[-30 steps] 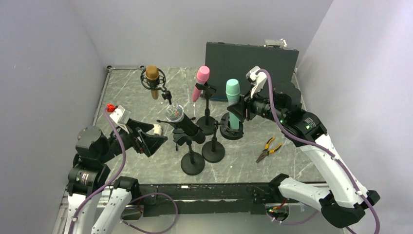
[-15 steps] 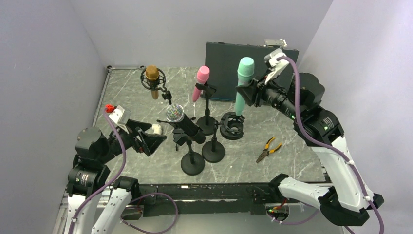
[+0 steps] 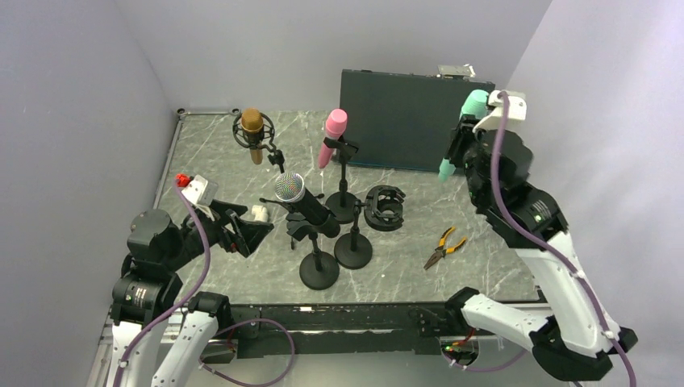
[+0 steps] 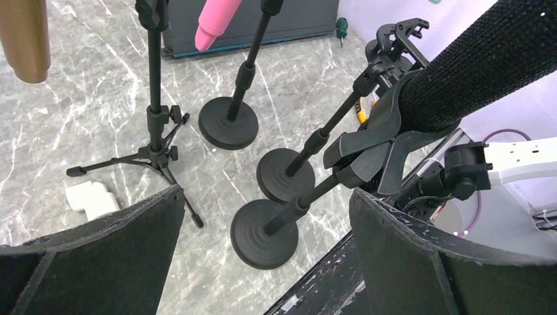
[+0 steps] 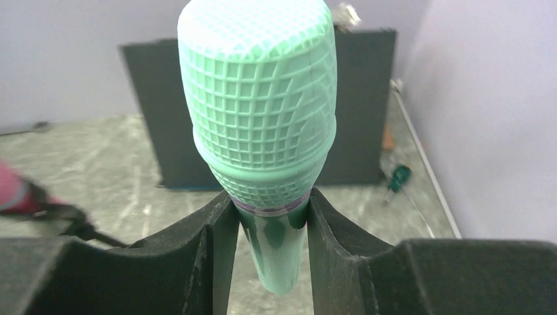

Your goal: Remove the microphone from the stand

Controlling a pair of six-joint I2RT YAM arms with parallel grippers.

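I will next tilt my right gripper downward and lower the teal microphone onto the table between its empty stand and the pliers, where the table is empty.
My right gripper (image 3: 461,145) is shut on the teal microphone (image 3: 456,137) and holds it high in the air at the right, in front of the dark panel. In the right wrist view the teal microphone (image 5: 259,118) sits clamped between the two fingers just below its mesh head. Its low black round stand (image 3: 384,207) stands empty mid-table. My left gripper (image 3: 246,234) is open and empty at the front left, facing the black microphone (image 3: 300,201) clipped on its stand (image 4: 266,233).
A pink microphone (image 3: 331,137) and a brown microphone (image 3: 253,134) sit on stands at the back. A second round base (image 3: 353,250) stands beside the front one. Orange-handled pliers (image 3: 444,246) lie at right. A white block (image 4: 92,197) lies at left. A green screwdriver (image 5: 396,178) lies by the panel.
My right gripper has lifted the teal microphone out of its round stand, then carried it up and to the right. The left arm has barely moved.
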